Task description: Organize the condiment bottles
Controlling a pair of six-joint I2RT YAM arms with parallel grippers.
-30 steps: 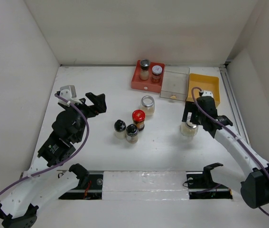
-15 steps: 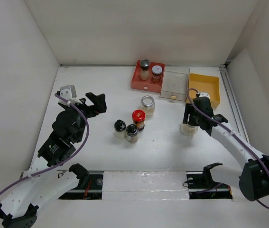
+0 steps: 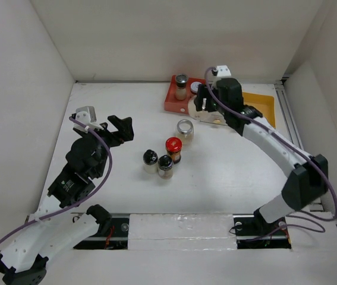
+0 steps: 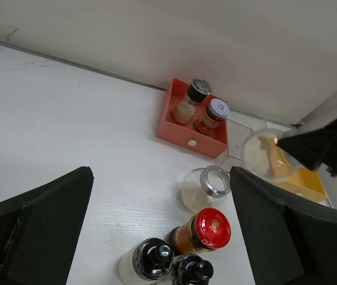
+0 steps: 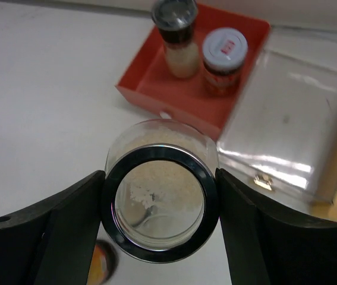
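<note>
My right gripper goes down to the left in the top view next and releases the bottle, as the red tray's bare near corner lies below on that side.
My right gripper (image 5: 159,209) is shut on a clear condiment bottle (image 5: 160,205) with a dark-rimmed lid and pale powder inside. It holds the bottle in the air at the near right corner of the red tray (image 3: 174,102). That tray carries a dark-capped shaker (image 5: 174,24) and a white-lidded jar (image 5: 224,50). On the table stand a clear jar (image 3: 185,129), a red-lidded bottle (image 3: 173,147) and two black-domed shakers (image 3: 150,159) (image 3: 165,164). My left gripper (image 3: 117,127) hovers open, left of this group, with nothing between its fingers.
A clear tray (image 5: 293,119) lies to the right of the red one, and a yellow tray (image 3: 263,104) lies beyond it. White walls close in the table at the back and on both sides.
My right gripper closed on the clear bottle at the table's right side, lifted it and carried it back and left to the red tray. The left arm has not moved.
</note>
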